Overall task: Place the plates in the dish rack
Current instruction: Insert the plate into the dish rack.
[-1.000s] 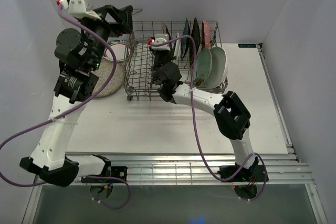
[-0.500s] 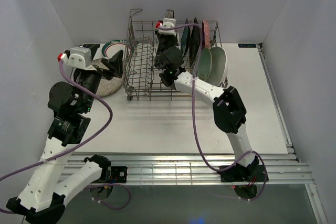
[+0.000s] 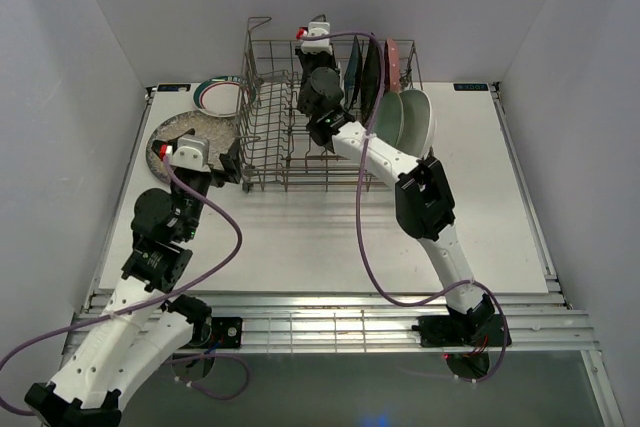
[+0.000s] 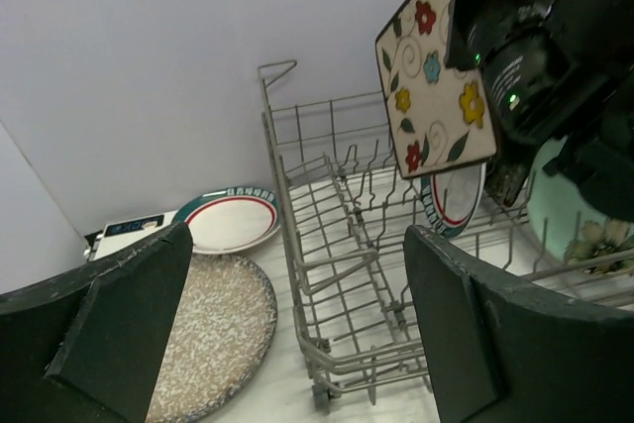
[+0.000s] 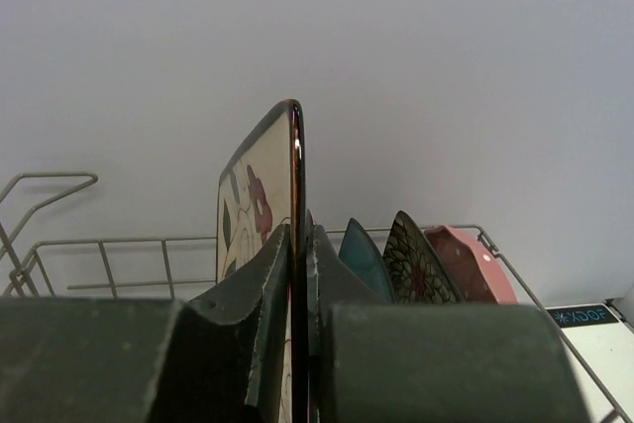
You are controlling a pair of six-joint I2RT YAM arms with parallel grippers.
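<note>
The upright cream plate in my right gripper will go down between the wires of the rack next, and I will let it go there, since the empty slot beside the standing rimmed plate is below.
My right gripper (image 3: 316,59) is shut on the cream flowered square plate (image 4: 436,81) and holds it upright above the back of the grey wire dish rack (image 3: 285,147). In the right wrist view the plate's edge (image 5: 294,170) stands between my fingers. The teal (image 5: 365,260), black floral (image 5: 416,257) and pink (image 5: 472,264) plates stand in the rack, with the mint plate (image 3: 388,125) and the white oval plate (image 3: 420,119). One rimmed plate (image 4: 456,195) stands in the rack too. My left gripper (image 3: 230,161) is open and empty by the rack's left side.
The speckled grey plate (image 3: 185,137) lies flat on the table left of the rack. The other rimmed plate (image 3: 222,95) lies behind it. Walls close in on the left, back and right. The rack's looped handle (image 4: 277,71) rises at its back left corner.
My right gripper has carried the flowered plate toward the back of the rack. My left arm has dropped from high at the back left and pulled nearer, uncovering the two plates on the table.
</note>
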